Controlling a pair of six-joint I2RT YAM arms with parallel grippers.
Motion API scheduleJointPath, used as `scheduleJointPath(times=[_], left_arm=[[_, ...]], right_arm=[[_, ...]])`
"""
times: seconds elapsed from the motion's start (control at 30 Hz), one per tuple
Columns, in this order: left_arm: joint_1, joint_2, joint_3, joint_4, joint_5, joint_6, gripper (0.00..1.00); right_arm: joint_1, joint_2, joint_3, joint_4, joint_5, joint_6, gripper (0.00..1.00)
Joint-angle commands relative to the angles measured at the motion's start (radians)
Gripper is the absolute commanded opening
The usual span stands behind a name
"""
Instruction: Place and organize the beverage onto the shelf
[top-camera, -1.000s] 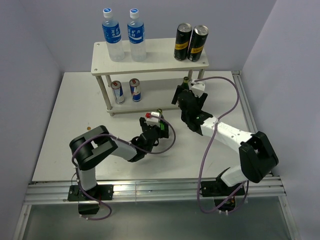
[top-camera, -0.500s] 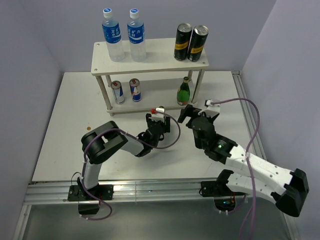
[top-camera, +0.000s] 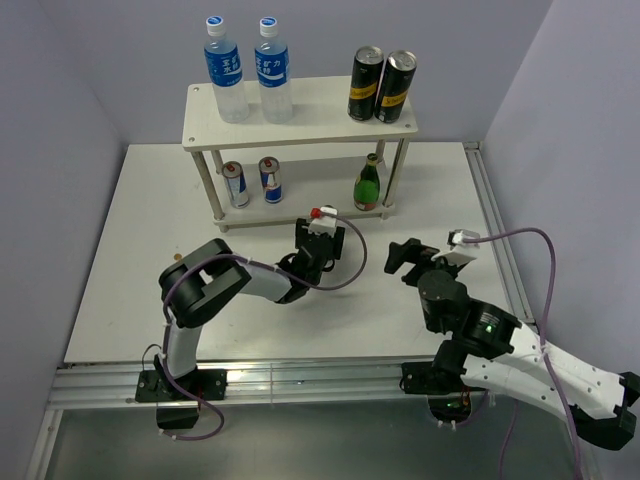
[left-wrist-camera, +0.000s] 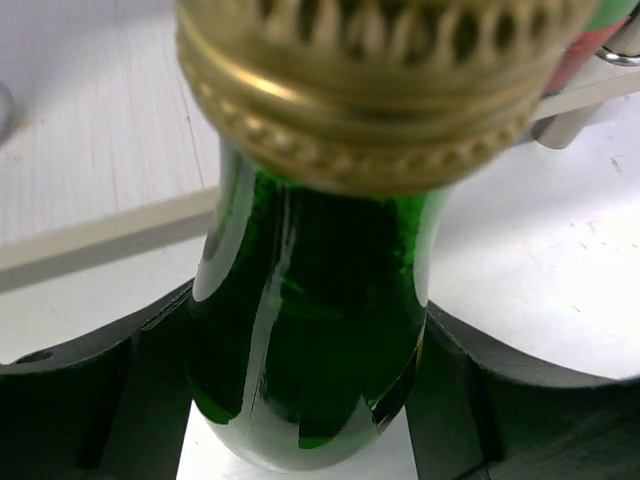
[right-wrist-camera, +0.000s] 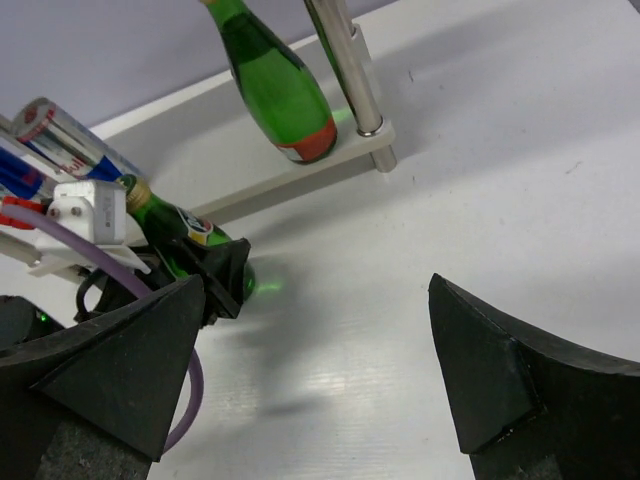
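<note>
My left gripper is going to carry the bottle outward over the lower board's front edge and release it beside the green one on the shelf, because that spot is empty.
My left gripper (top-camera: 325, 250) is shut on a green glass bottle (left-wrist-camera: 310, 300) with a gold cap. It holds the bottle upright, low over the table just in front of the shelf (top-camera: 310, 118). The same bottle (right-wrist-camera: 180, 232) shows in the right wrist view, its base near the table. A second green bottle (top-camera: 369, 183) stands on the shelf's lower board at the right. My right gripper (top-camera: 405, 257) hangs open and empty over the table, to the right of the left gripper.
The top board carries two water bottles (top-camera: 225, 70) at the left and two black cans (top-camera: 382, 86) at the right. Two small blue-and-silver cans (top-camera: 252, 182) stand on the lower board's left. A silver shelf leg (right-wrist-camera: 345, 60) stands beside the shelved green bottle.
My left gripper has shut on the green bottle and shifted slightly towards the shelf. My right arm has left the other green bottle on the lower board and drawn back to the near right.
</note>
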Motion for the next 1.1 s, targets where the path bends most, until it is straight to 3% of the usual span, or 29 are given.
scheduleJointPath(times=[0.0, 0.6, 0.8, 1.07], left_arm=[[0.014, -0.094, 0.099, 0.052, -0.024, 0.065, 0.0], [0.06, -0.043, 0.396, -0.067, 0.002, 0.133, 0.0], [0.123, 0.032, 0.525, -0.127, 0.056, 0.087, 0.0], [0.195, 0.101, 0.575, -0.159, 0.111, -0.011, 0.0]], right_arm=[[0.003, -0.062, 0.003, -0.077, 0.04, 0.044, 1.0], [0.005, -0.077, -0.019, -0.079, 0.036, 0.061, 1.0], [0.006, -0.084, -0.023, -0.079, 0.034, 0.061, 1.0], [0.005, -0.074, -0.022, -0.076, 0.04, 0.061, 1.0]])
